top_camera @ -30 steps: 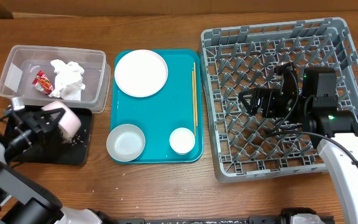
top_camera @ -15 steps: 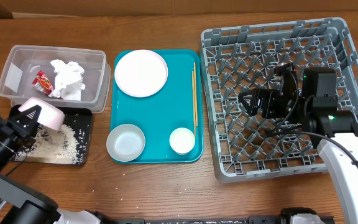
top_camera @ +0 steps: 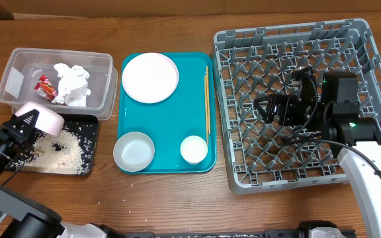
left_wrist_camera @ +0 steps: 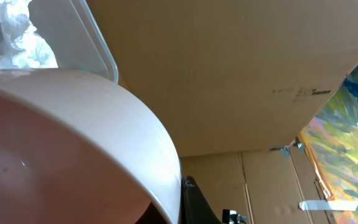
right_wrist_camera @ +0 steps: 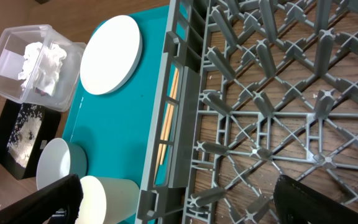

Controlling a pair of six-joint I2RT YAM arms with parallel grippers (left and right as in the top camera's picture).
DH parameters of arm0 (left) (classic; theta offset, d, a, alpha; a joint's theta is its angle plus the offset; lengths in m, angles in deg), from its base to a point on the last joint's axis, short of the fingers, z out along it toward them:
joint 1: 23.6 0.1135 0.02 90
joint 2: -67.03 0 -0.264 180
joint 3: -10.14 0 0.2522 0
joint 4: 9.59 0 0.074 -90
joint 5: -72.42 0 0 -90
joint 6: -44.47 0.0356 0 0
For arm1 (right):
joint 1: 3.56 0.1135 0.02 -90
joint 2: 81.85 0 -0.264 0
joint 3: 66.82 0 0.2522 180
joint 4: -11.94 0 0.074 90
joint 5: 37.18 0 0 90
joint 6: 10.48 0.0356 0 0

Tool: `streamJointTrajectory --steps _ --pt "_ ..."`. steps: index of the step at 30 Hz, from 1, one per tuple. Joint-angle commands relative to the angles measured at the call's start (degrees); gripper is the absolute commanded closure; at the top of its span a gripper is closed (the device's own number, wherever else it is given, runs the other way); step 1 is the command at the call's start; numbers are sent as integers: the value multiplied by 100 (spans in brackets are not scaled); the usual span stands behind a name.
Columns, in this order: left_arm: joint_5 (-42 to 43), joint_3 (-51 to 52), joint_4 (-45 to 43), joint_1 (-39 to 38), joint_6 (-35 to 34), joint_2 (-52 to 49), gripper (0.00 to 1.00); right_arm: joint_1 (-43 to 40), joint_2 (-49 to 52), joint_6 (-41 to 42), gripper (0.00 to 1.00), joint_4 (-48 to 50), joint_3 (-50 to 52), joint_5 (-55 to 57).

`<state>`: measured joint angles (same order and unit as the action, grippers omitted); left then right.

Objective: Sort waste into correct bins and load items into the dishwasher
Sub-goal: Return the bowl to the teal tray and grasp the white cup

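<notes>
The left gripper swings across next, turns the bowl upright, lowers and releases it. The teal tray's bare middle (top_camera: 151, 118) lies to the right in the overhead view.
My left gripper (top_camera: 20, 127) is shut on a pale pink bowl (top_camera: 40, 119), tipped on its side over the black tray (top_camera: 92, 132). White rice (top_camera: 58, 151) lies spread in that tray. The bowl (left_wrist_camera: 73, 137) fills the lower left of the left wrist view, with one finger (left_wrist_camera: 194, 204) against its rim. Behind it, the clear tub (top_camera: 104, 89) holds a crumpled napkin (top_camera: 71, 82) and a red wrapper (top_camera: 45, 84). My right gripper (top_camera: 276, 106) hangs open and empty over the grey dish rack (top_camera: 290, 182).
A teal tray (top_camera: 177, 125) between bins and rack carries a round plate (top_camera: 150, 77), a grey bowl (top_camera: 133, 151), a white cup (top_camera: 194, 149) and chopsticks (top_camera: 207, 99) along its right edge. The rack's pegs (right_wrist_camera: 260, 93) stand below my right gripper (right_wrist_camera: 194, 202).
The left arm swung left and tipped the pink bowl. Rice that was not in the black tray a second ago now covers its floor. The right arm has stayed still.
</notes>
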<state>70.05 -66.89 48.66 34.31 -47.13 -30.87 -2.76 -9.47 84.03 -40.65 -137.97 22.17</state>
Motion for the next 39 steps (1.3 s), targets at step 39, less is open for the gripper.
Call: streamJointTrajectory --steps 39 --pt "-8719 -1646 -273 -7676 1735 184 96 -13 -9 15 0 9 -133 -31"
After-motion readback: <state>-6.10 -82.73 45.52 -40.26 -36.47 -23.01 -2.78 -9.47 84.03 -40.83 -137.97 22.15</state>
